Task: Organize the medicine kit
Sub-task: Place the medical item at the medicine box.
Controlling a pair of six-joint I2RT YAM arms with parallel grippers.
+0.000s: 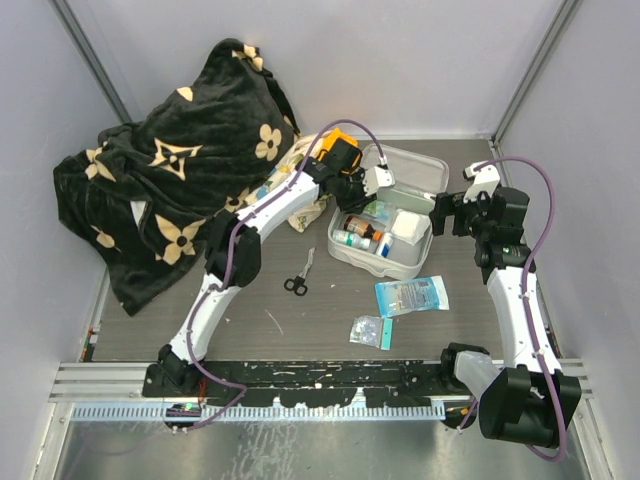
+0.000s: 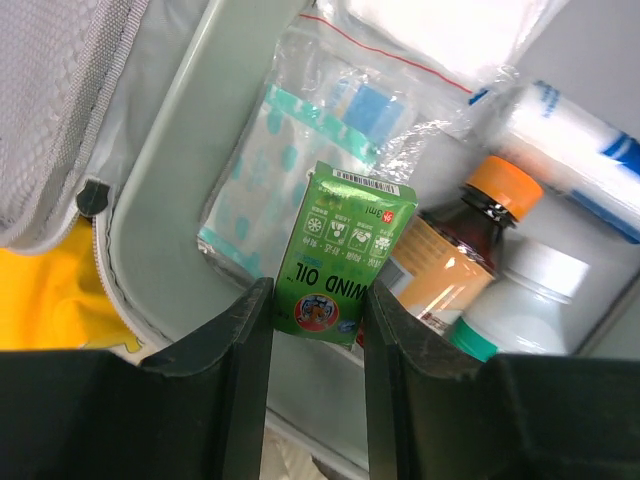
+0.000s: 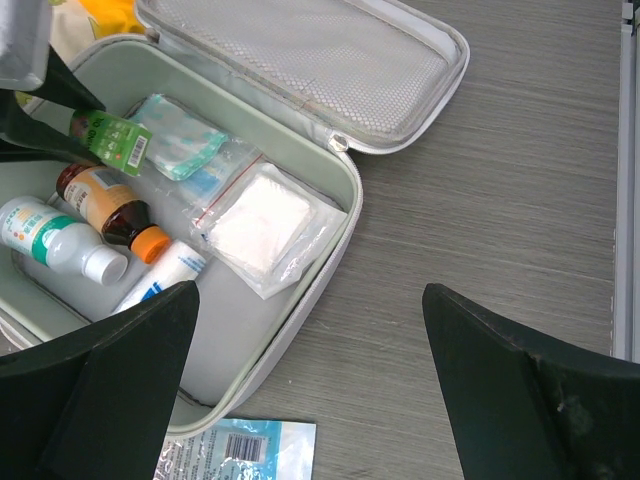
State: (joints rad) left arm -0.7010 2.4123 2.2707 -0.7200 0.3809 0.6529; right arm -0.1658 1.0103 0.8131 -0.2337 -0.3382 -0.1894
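Observation:
The robot's left gripper will move down into the kit point(image 1: 424, 251) next and release the green box on the teal plaster packet point(image 1: 380, 211), as that flat packet lies clear of the bottles.
The medicine kit point(image 1: 424, 251) lies open at the table's middle, its mesh lid point(image 1: 412, 170) folded back. My left gripper point(image 1: 372, 186) hangs over the kit's far left corner, shut on a green "Wind Oil" box point(image 2: 340, 258) pinched by its lower end between the fingers; the box point(image 3: 116, 141) shows again in the right wrist view. Inside the kit lie a brown bottle with an orange cap point(image 2: 468, 240), a white bottle point(image 2: 530, 290), a white tube point(image 3: 165, 275), a gauze packet point(image 3: 260, 225) and a teal plaster packet point(image 2: 290, 160). My right gripper point(image 1: 450, 216) stands open beside the kit's right wall point(image 3: 340, 230), holding nothing.
Scissors point(image 1: 297, 283) lie left of the kit. A blue foil packet point(image 1: 410, 295) and a small clear packet point(image 1: 368, 330) lie in front of it. A black floral blanket point(image 1: 180, 180) fills the back left, with an orange item point(image 1: 340, 150) behind the kit.

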